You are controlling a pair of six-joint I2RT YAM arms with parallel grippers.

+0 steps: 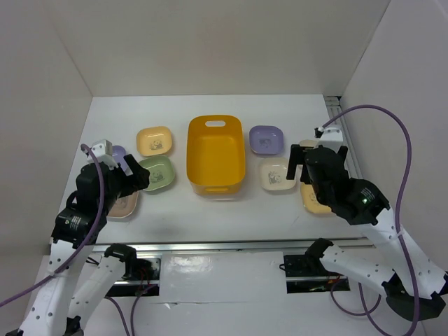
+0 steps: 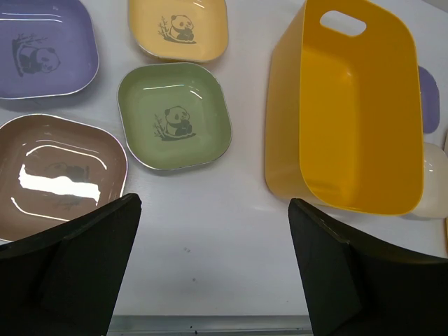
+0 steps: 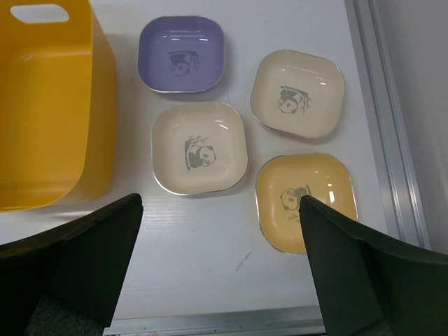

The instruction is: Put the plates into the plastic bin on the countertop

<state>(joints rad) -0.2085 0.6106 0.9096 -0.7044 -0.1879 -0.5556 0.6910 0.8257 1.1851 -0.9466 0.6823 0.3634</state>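
Observation:
Next, my right gripper will lower its open fingers to the bin-side cream plate below, astride its rim facing away from the bin, where bare surface leaves room.
The orange-yellow plastic bin (image 1: 215, 155) stands mid-countertop (image 1: 210, 217) and holds nothing. Left of it lie a yellow plate (image 2: 178, 28), a green plate (image 2: 173, 115), a purple plate (image 2: 42, 49) and a pink plate (image 2: 59, 175). On its right lie a purple plate (image 3: 180, 54), two cream plates (image 3: 199, 147) (image 3: 297, 91) and a yellow plate (image 3: 301, 199). My left gripper (image 2: 213, 203) hovers open over bare surface near the green and pink plates. Open too, my right gripper (image 3: 220, 201) hangs above the near cream and yellow plates.
White walls close in the back and both sides. A metal rail (image 1: 238, 245) runs along the near edge, and another rail (image 3: 385, 126) borders the right side. Purple cables (image 1: 392, 133) loop off both arms.

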